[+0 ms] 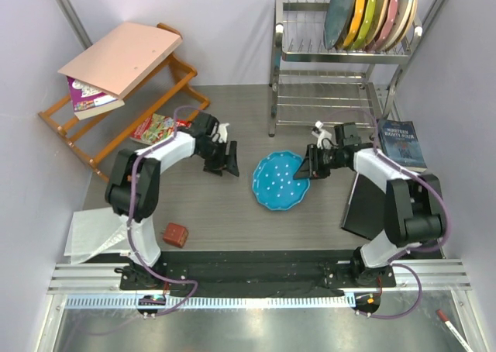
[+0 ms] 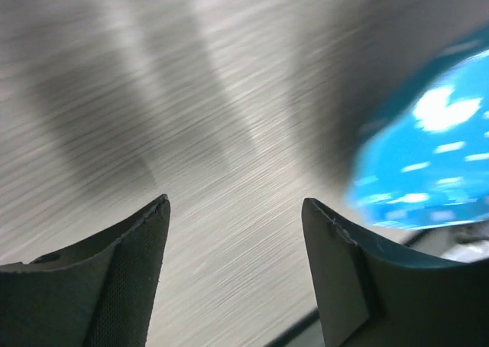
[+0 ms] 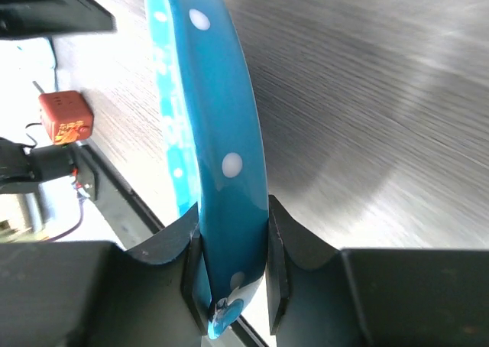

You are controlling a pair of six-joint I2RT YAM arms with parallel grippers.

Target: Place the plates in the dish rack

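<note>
My right gripper moves up and outward next, then down beside the dark grey-blue plate [image 1: 339, 15] to release the blue plate, since the wire slots there stand empty.
The blue scalloped plate [image 1: 279, 181] with white dots is at the table's middle, its right rim clamped edge-on in my right gripper [image 1: 308, 166]. In the right wrist view the plate [image 3: 210, 125] stands between the shut jaws [image 3: 229, 274]. My left gripper [image 1: 227, 158] is open and empty, just left of the plate; in its wrist view [image 2: 237, 209] the blurred plate [image 2: 428, 163] lies to the right. The chrome dish rack [image 1: 341, 65] stands at the back right. Its top tier holds the dark grey-blue plate [image 1: 339, 15], the orange plate [image 1: 357, 12], the lime green plate [image 1: 371, 11] and others.
A slanted brown wooden shelf [image 1: 116, 96] with books stands at the back left. A colourful red book [image 1: 159, 127] lies below it. A small red cube [image 1: 175, 235] and a white cloth [image 1: 93, 232] are front left. A dark book [image 1: 401, 144] leans at the right.
</note>
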